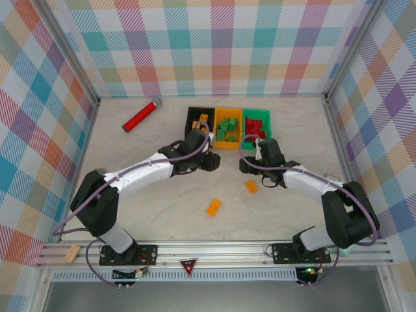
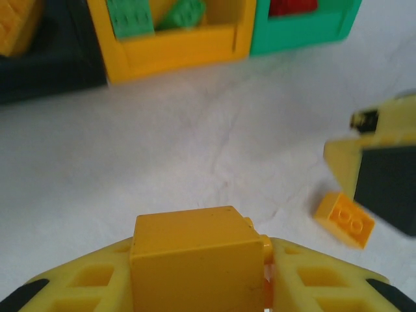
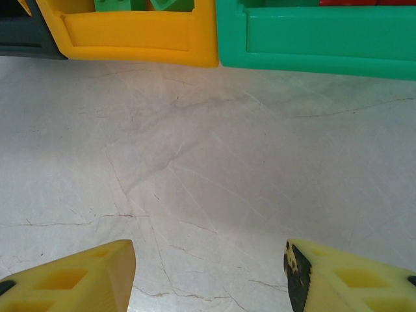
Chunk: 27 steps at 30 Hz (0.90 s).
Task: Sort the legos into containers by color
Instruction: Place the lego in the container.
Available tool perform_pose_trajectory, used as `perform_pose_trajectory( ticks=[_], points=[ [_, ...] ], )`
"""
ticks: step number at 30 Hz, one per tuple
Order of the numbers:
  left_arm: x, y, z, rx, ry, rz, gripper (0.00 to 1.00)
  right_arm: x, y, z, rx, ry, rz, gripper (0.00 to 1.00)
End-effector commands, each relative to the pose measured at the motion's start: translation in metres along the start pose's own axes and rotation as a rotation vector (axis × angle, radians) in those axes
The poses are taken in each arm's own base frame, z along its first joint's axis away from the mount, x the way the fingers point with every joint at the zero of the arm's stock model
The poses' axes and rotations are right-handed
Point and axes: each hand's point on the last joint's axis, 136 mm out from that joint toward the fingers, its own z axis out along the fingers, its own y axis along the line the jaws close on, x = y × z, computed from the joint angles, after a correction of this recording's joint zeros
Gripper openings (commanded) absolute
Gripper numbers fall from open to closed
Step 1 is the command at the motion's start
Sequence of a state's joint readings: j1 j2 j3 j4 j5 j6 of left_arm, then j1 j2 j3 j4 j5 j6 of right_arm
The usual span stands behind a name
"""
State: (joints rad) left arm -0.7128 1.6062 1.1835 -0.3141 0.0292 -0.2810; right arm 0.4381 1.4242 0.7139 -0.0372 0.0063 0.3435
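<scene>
I should lift my left gripper outward over the black bin (image 1: 194, 116) and let go of the yellow-orange lego inside. That bin has the matching legos and is outward of my gripper.
My left gripper (image 1: 212, 161) is shut on a yellow-orange lego (image 2: 195, 253), held well above the table in front of the containers. The joined containers stand at the back: a black bin (image 1: 194, 116) with yellow-orange legos, an orange-yellow bin (image 1: 228, 140) with green legos, and a green bin (image 1: 257, 112) with red ones. My right gripper (image 1: 246, 163) hangs open over bare table (image 3: 208, 195), nothing between its fingers (image 3: 84, 276). Two loose yellow-orange legos lie on the table, one (image 1: 251, 186) near the right arm, the other (image 1: 214, 207) nearer the front.
A long red cylinder with a silver end (image 1: 142, 115) lies at the back left. The two grippers face each other closely in front of the bins. Checked walls close in the table on three sides. A small wooden block (image 1: 71, 253) sits on the front rail.
</scene>
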Motion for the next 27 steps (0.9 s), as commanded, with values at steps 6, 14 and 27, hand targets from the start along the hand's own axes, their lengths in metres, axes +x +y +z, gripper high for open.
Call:
perform_pose_trajectory(
  ticks=[6, 14, 27],
  points=[
    [-0.076, 0.029, -0.002, 0.053, -0.09, -0.086, 0.04, -0.004, 0.008, 0.0, -0.032, -0.014, 0.011, 0.63],
    [-0.122, 0.081, 0.047, 0.065, -0.089, -0.242, 0.14, -0.004, 0.007, 0.003, -0.025, -0.006, 0.01, 0.63],
    [-0.102, 0.083, 0.041, 0.055, -0.12, -0.311, 0.77, -0.003, 0.008, 0.004, -0.034, 0.006, 0.018, 0.63]
  ],
)
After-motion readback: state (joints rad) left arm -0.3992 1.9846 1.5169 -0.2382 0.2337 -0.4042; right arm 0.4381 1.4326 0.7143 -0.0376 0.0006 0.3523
